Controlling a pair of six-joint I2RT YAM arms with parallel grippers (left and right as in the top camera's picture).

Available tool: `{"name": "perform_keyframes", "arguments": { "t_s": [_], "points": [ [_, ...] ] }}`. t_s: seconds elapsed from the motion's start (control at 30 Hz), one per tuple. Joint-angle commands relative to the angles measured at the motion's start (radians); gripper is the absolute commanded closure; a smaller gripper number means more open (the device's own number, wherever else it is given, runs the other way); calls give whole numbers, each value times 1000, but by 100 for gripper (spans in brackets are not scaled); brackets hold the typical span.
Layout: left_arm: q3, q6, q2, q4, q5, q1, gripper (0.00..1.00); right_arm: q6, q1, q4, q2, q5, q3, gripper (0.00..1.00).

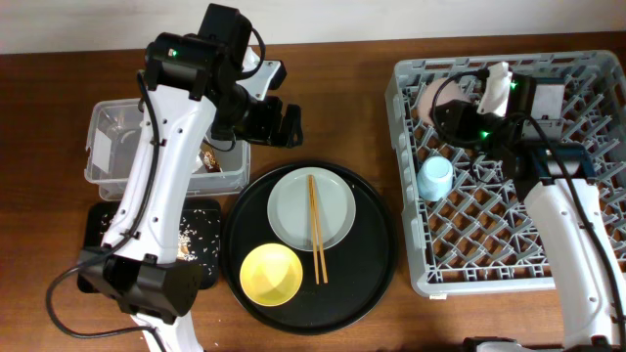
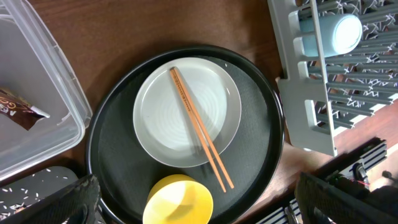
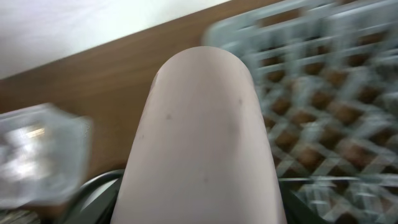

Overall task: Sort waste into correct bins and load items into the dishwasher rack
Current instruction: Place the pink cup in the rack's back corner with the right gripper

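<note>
I will lower my right gripper next toward the rack's far corner by the rack's side, beyond the light-blue cup (image 1: pixel 435 178), because that cup already takes the nearer spot.
My right gripper (image 1: pixel 450 112) is shut on the small pink cup (image 1: pixel 426 98), which it holds over the far left part of the grey dishwasher rack (image 1: pixel 587 156). The pink cup (image 3: pixel 205 137) fills the blurred right wrist view and hides the fingers. The light-blue cup (image 1: pixel 435 178) lies in the rack. My left gripper (image 1: pixel 266 122) is open and empty, above the table beside the clear tub (image 1: pixel 108 161). The grey-green plate (image 1: pixel 293 200) with the chopsticks (image 1: pixel 317 230) across it and the yellow bowl (image 1: pixel 271 274) sit on the round black tray (image 1: pixel 372 244). I cannot see the tissue.
The gold-brown wrapper (image 2: pixel 18 109) lies in the clear tub (image 2: pixel 37 56). The shallow black rectangular tray (image 1: pixel 201 230) holds loose food scraps. The left wrist view shows the plate (image 2: pixel 161 118), chopsticks (image 2: pixel 200 144), bowl (image 2: pixel 177 200), rack (image 2: pixel 311 118) and blue cup (image 2: pixel 336 34).
</note>
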Motion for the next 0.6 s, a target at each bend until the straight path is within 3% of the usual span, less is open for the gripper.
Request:
{"name": "perform_keyframes", "arguments": {
  "t_s": [0.0, 0.17, 0.3, 0.5, 0.57],
  "points": [
    [-4, -6, 2, 2, -14, 3, 1, -32, -3, 18, 17, 179, 5, 67],
    [-4, -6, 2, 2, -14, 3, 1, -59, 85, 141, 168, 200, 5, 67],
    [-4, -6, 2, 2, -14, 3, 1, -58, 132, 163, 280, 354, 5, 66],
    [-4, -6, 2, 2, -14, 3, 1, -58, 131, 198, 325, 381, 5, 66],
    [-4, -6, 2, 2, -14, 3, 1, -58, 131, 198, 325, 381, 5, 36]
  ]
}}
